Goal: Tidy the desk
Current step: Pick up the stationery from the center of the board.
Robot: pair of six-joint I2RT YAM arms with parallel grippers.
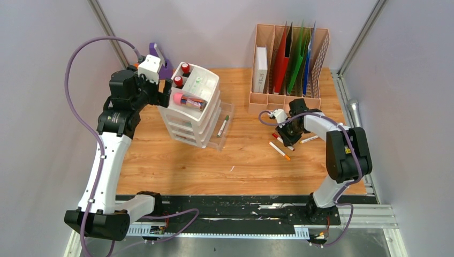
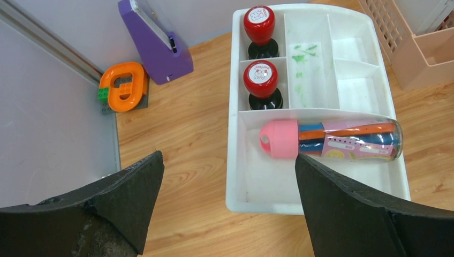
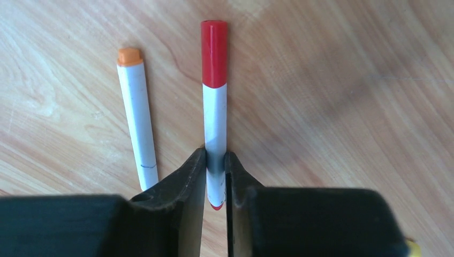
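Next, my right gripper rises, swings to the left in the top view and releases the body of the red-capped marker over the open bottom drawer, where a green marker lies.
On the light wood desk, my right gripper is down at the surface, shut on the white barrel of a red-capped marker near its tail end. An orange-capped marker lies just to its left, untouched. My left gripper hangs wide open over the near left corner of a white drawer unit's top tray, holding nothing. That tray carries a pink-capped tube of pens and two red stamps.
The drawer unit has its bottom drawer pulled out with a green marker in it. A beige file rack with folders stands at the back right. A purple tape dispenser and an orange piece sit at the back left. Another marker lies right of my right gripper.
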